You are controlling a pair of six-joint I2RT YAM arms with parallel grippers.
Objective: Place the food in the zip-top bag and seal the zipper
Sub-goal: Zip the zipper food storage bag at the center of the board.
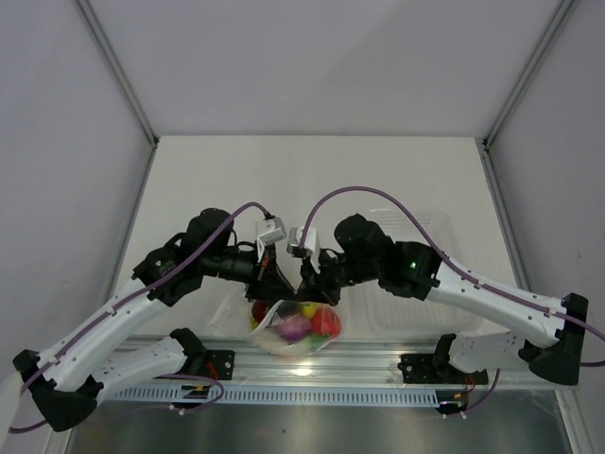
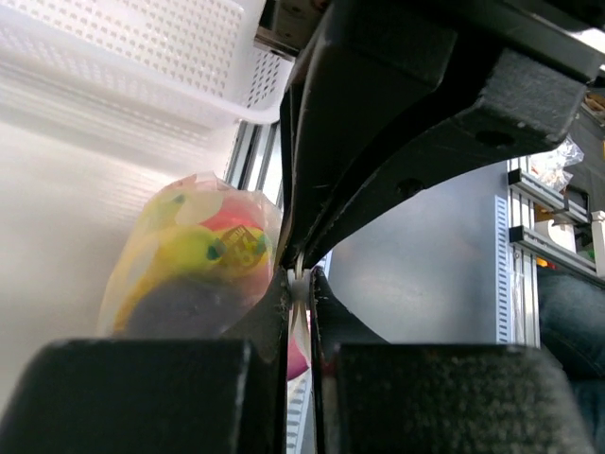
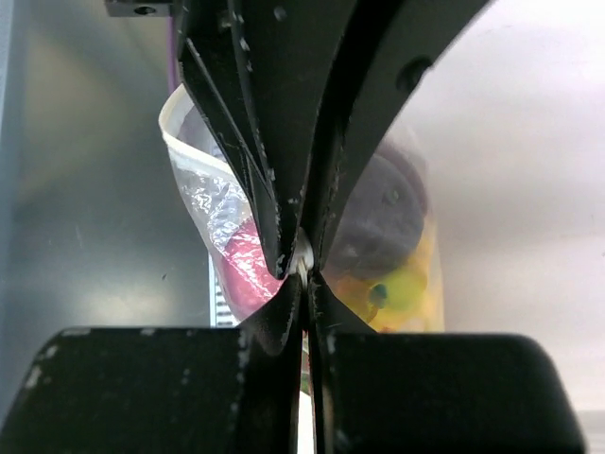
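Note:
Next, my left gripper should slide left in the top view along the zipper and release, because the bag's opening end still gapes there.
The zip-top bag (image 1: 295, 326) hangs just above the table's front edge, held up between both arms. The food is inside it: a red fruit (image 1: 326, 324), a yellow piece (image 2: 203, 251) and a purple piece (image 3: 378, 213) show through the plastic. My left gripper (image 1: 281, 281) and right gripper (image 1: 309, 281) meet tip to tip at the bag's mouth. Each is shut on the zipper (image 3: 302, 257), which shows as a thin white strip pinched between the fingers. In the left wrist view the same strip (image 2: 301, 284) sits in my left gripper's nip.
A white perforated plastic basket (image 1: 425, 222) lies at the right under my right arm, and its perforated wall (image 2: 142, 57) fills the top left of the left wrist view. An aluminium rail (image 1: 312, 364) runs along the front edge below the bag.

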